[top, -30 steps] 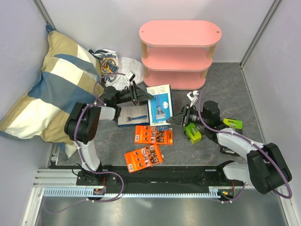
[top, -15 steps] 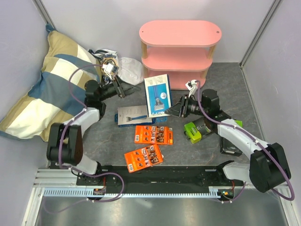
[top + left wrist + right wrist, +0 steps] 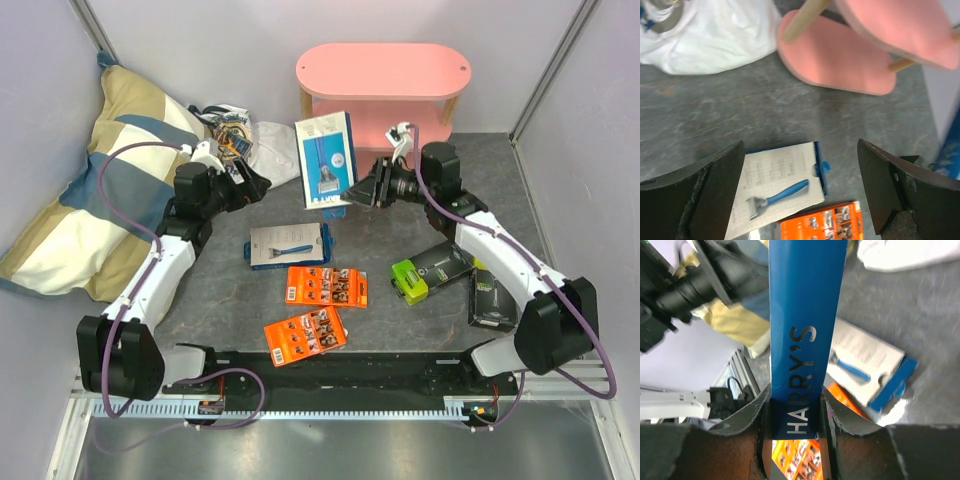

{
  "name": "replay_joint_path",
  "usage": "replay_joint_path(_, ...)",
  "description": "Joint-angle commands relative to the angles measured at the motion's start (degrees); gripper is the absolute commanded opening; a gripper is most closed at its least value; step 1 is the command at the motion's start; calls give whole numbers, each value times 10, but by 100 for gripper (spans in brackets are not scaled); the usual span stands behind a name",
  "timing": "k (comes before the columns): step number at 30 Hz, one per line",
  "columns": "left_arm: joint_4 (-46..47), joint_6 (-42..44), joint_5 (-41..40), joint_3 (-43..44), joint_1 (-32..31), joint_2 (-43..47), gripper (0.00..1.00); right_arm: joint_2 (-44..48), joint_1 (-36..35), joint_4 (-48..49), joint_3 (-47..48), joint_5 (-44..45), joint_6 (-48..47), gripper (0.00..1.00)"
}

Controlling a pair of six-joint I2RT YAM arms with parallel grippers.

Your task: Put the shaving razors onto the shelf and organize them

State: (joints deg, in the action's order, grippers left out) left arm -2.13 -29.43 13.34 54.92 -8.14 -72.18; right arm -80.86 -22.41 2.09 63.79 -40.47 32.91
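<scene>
The top pink board is empty, so the robot's right gripper should next lift the blue box outward onto the top pink board's end [image 3: 330,70] by the white bag.
My right gripper [image 3: 362,190] is shut on the blue box [image 3: 325,160] and holds it upright in the air just in front of the pink shelf [image 3: 383,70]. In the right wrist view both jaws press the sides of the blue box [image 3: 805,315] at my right gripper [image 3: 795,415]. My left gripper [image 3: 250,185] stands open and empty to the left. Under it lies the white box with a blue razor [image 3: 775,192]. On the table are two orange cards [image 3: 327,287] [image 3: 305,336], a lime-green-and-black box [image 3: 430,272] and a black box [image 3: 490,298].
A white plastic bag [image 3: 265,145] lies left of the shelf, beside a large checked pillow [image 3: 100,180] against the left wall. Walls close in the table on the left, back and right. The shelf's bottom board [image 3: 840,60] shows in the left wrist view.
The left gripper, open wide, drew back from the blue box to the left. The right arm lifted that box up and toward the shelf.
</scene>
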Motion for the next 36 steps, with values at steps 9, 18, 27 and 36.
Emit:
replay_joint_path(9, -23, 122, -10, 76, -75, -28, 99, -140, 47, -74, 358, -29, 3, 17)
replay_joint_path(18, -69, 220, -11, 212, -173, -97, 100, -314, 93, -89, 622, -77, 106, 18)
replay_joint_path(27, -79, 231, -5, 251, -200, -130, 100, -444, 132, -70, 756, -110, 224, 21)
replay_joint_path(36, -80, 229, -7, 258, -201, -139, 100, -468, 140, -69, 743, -135, 250, 31)
